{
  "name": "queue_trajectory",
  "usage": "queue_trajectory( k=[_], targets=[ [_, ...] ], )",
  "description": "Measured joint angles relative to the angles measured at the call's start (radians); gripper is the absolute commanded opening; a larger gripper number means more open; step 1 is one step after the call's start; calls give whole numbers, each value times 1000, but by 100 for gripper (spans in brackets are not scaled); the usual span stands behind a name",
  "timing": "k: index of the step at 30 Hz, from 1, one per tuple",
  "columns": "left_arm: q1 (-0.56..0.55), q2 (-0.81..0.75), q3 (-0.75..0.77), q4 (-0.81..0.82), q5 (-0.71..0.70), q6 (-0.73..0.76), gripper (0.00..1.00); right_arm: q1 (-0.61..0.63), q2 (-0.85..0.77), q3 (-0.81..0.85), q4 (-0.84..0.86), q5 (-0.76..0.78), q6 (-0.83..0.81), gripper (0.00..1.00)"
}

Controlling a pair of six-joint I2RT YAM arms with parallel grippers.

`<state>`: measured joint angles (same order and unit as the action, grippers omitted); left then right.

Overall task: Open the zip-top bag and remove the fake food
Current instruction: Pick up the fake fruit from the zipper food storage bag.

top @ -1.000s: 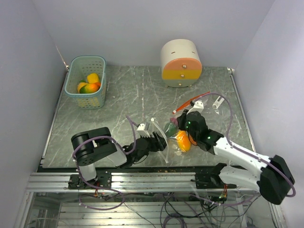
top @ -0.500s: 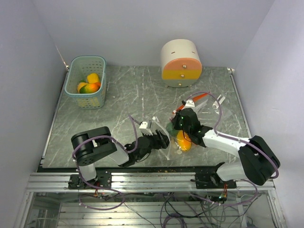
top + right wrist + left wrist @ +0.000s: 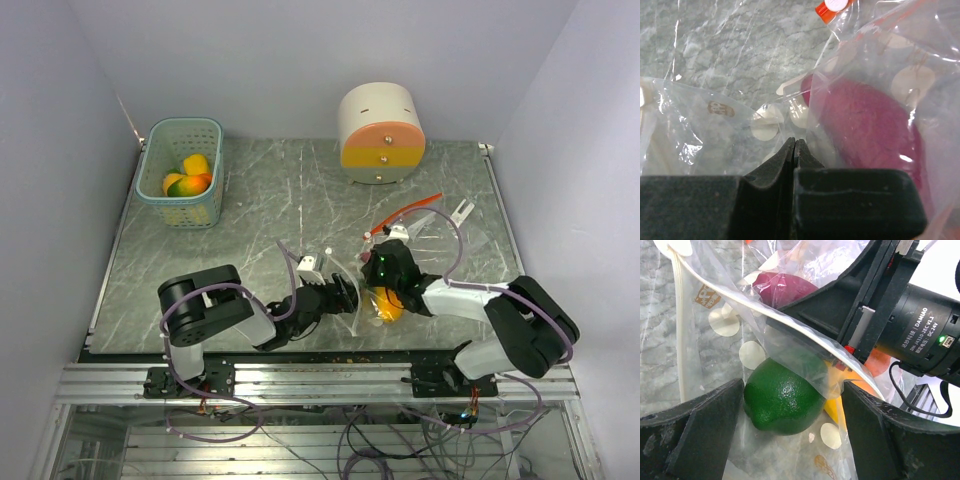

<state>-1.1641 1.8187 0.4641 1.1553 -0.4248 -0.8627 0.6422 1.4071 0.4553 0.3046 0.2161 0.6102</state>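
Observation:
My left gripper moves a little deeper into the bag's opening next, then closes both fingers around the green lime [image 3: 784, 397].
The clear zip-top bag [image 3: 352, 285] lies at the table's near middle, its mouth facing my left gripper [image 3: 342, 293]. In the left wrist view that gripper [image 3: 792, 432] is open, its fingers on either side of a green lime [image 3: 782, 400] in the bag's mouth, the left one almost touching it. Behind the lime sit a purple fruit [image 3: 782, 287] and a yellow-orange piece [image 3: 855, 387]. My right gripper [image 3: 383, 266] is shut on the bag's upper film [image 3: 705, 115] beside the purple fruit [image 3: 870, 125], holding that lip up. An orange fruit [image 3: 388, 305] shows through the bag.
A teal basket [image 3: 183, 205] with yellow, orange and green fruit [image 3: 188, 176] stands at the back left. A round cream-and-orange container [image 3: 381, 132] stands at the back centre. An orange zip strip [image 3: 405, 212] and loose clear plastic lie right of the bag.
My right gripper came down and left over the bag and shut on its film. My left gripper opened wider and pushed right into the bag's mouth.

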Motion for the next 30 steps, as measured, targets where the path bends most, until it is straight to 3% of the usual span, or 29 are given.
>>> queue_trajectory(
  k=[10,21,30],
  targets=[
    [0,22,0,10,2,13,86,-3,11,-63,140,-97,27,0],
    [1,210,-30,315,58,-29,47,-8,7,-82,192,-132,56,0],
    [2,64,-135,256,58,-8,38,-2,-2,-81,143,-119,58,0]
  ],
)
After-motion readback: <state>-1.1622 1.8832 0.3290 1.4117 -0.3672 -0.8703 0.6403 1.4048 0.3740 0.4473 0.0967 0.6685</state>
